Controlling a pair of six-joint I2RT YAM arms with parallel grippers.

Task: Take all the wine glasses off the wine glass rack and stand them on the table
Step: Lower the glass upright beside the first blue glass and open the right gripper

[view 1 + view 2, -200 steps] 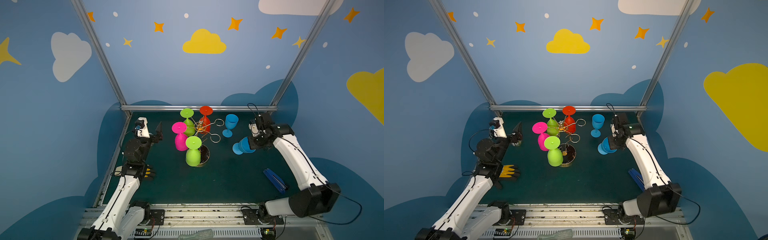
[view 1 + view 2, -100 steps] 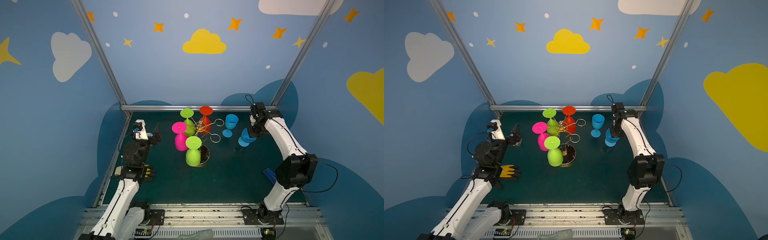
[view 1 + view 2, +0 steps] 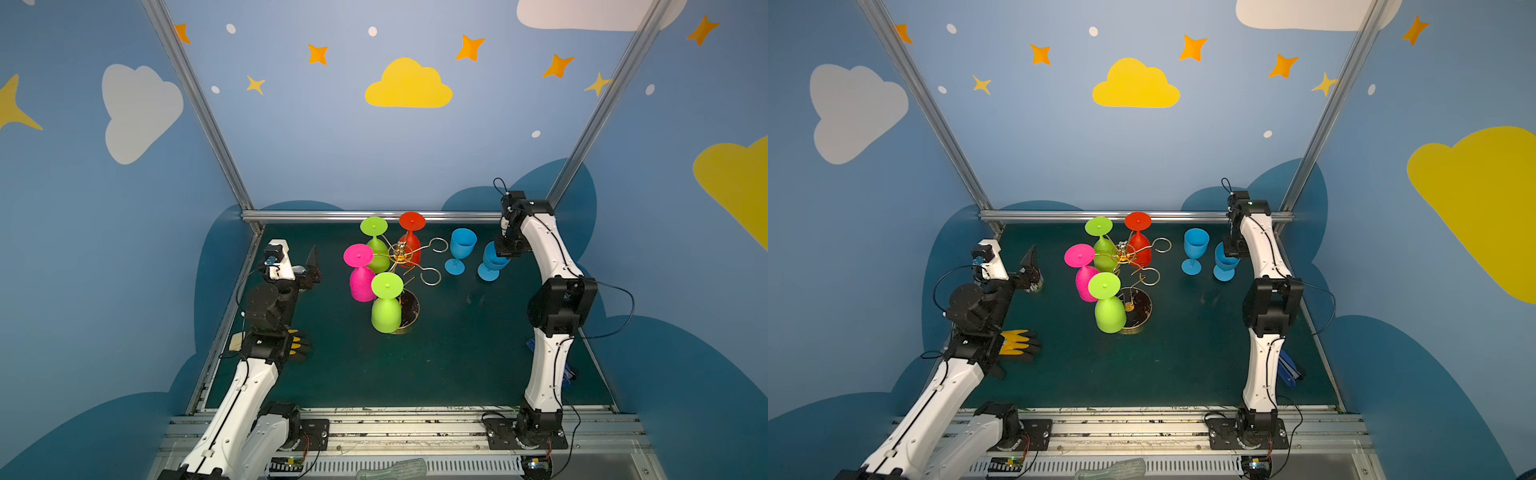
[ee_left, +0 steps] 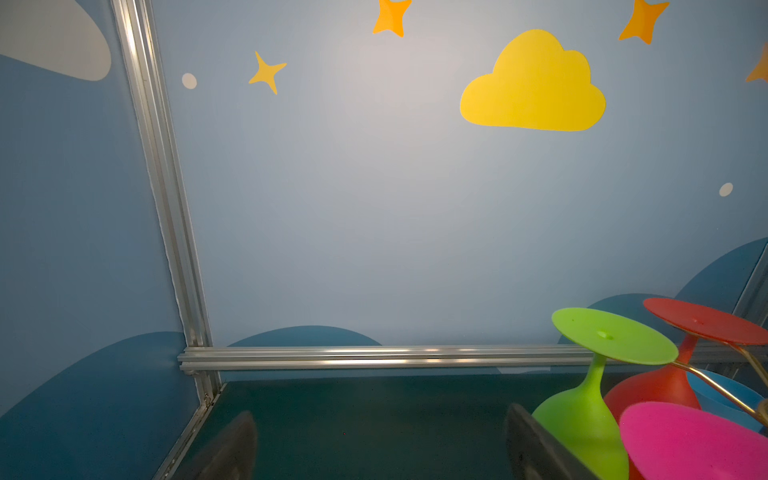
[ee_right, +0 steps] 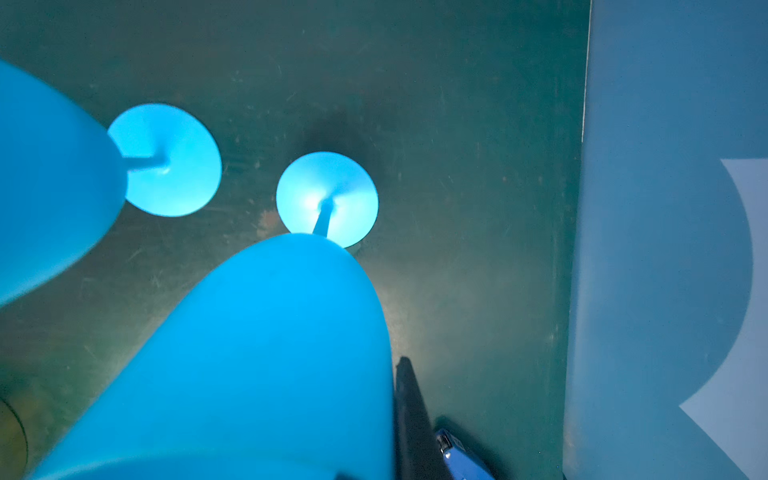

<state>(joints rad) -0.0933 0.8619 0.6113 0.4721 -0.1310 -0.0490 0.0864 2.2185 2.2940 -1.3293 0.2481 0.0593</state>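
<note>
I will next move my right gripper slightly toward the standing blue wine glass and down until the held wine glass stands on the bare tabletop beside it, then let go of the held wine glass's rim, since its foot faces down.
The gold wire wine glass rack (image 3: 401, 251) (image 3: 1123, 253) stands mid-table on its round dark base (image 3: 409, 309). Pink (image 3: 360, 274), red (image 3: 410, 241) and two green (image 3: 386, 307) wine glasses hang from it upside down. My right gripper (image 3: 505, 249) (image 3: 1231, 251) is shut on the rim of a blue wine glass (image 3: 492, 262) (image 5: 257, 353), held upright off the rack at the back right. One dark finger (image 5: 411, 407) shows outside the bowl. A second blue wine glass (image 3: 461, 245) (image 5: 41, 178) stands beside it. My left gripper (image 3: 313, 264) (image 4: 380, 440) is open and empty, left of the rack.
A yellow and black glove (image 3: 297, 343) (image 3: 1017, 343) lies by the left arm. A blue tool (image 3: 567, 370) (image 3: 1289, 370) lies behind the right arm near the right edge. An aluminium rail (image 3: 374, 215) borders the back of the table.
The right arm has carried the blue wine glass toward the back right and turned it from tilted to upright beside the other blue glass. The left arm has barely shifted.
</note>
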